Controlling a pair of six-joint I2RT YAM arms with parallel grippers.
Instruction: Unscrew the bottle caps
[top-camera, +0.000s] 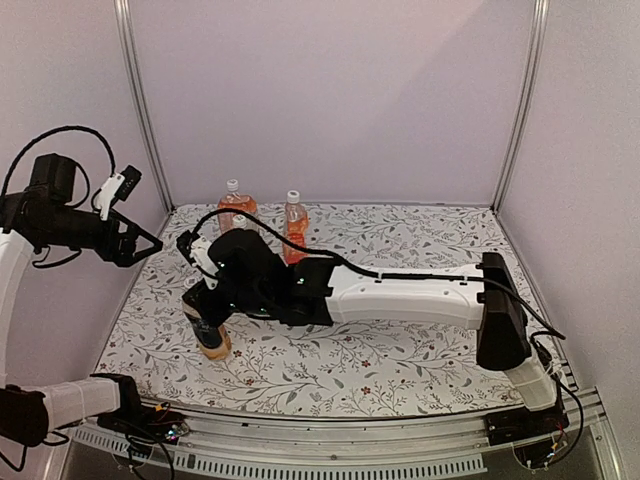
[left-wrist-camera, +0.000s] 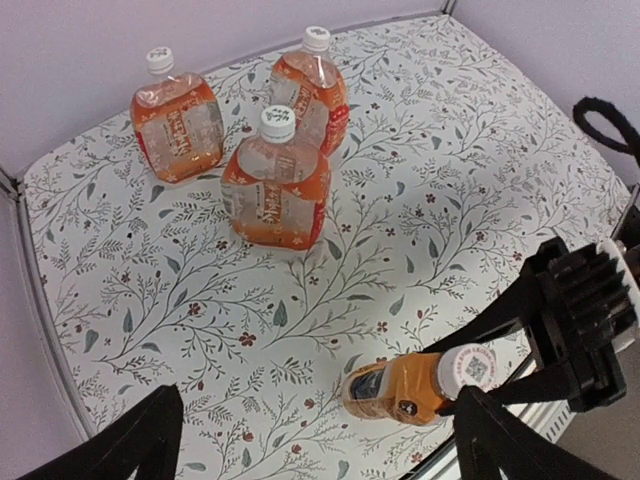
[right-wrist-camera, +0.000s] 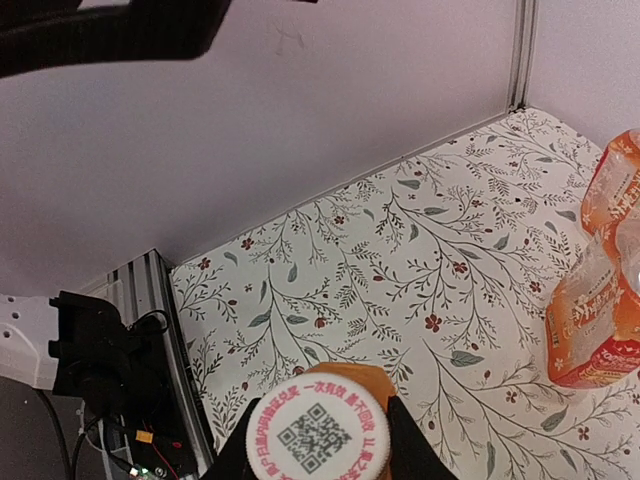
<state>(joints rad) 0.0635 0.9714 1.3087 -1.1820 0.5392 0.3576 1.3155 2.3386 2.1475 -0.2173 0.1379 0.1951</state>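
My left gripper moves its open fingers across to the right in the top view next, onto the bottle's dark-labelled body, with the bottle held just below the cap by my right gripper.
A dark-labelled orange-drink bottle (left-wrist-camera: 400, 390) leans near the front left of the table, also seen from above (top-camera: 212, 338). My right gripper (right-wrist-camera: 318, 440) is shut on it just below its white QR-printed bottle cap (right-wrist-camera: 318, 435), one finger against each side; the same cap (left-wrist-camera: 468, 368) shows in the left wrist view. Three red-labelled bottles stand upright at the back, each with a cap on: left (left-wrist-camera: 160, 60), right (left-wrist-camera: 317, 38) and nearer middle (left-wrist-camera: 278, 122). My left gripper (left-wrist-camera: 310, 445) hangs open high over the table's left side (top-camera: 140, 243), holding nothing.
The right arm (top-camera: 400, 290) stretches across the middle of the floral table mat (top-camera: 420, 370). Booth walls close off the back and sides. A metal rail (top-camera: 350, 425) runs along the front edge. One red-labelled bottle (right-wrist-camera: 600, 300) stands right of the held one.
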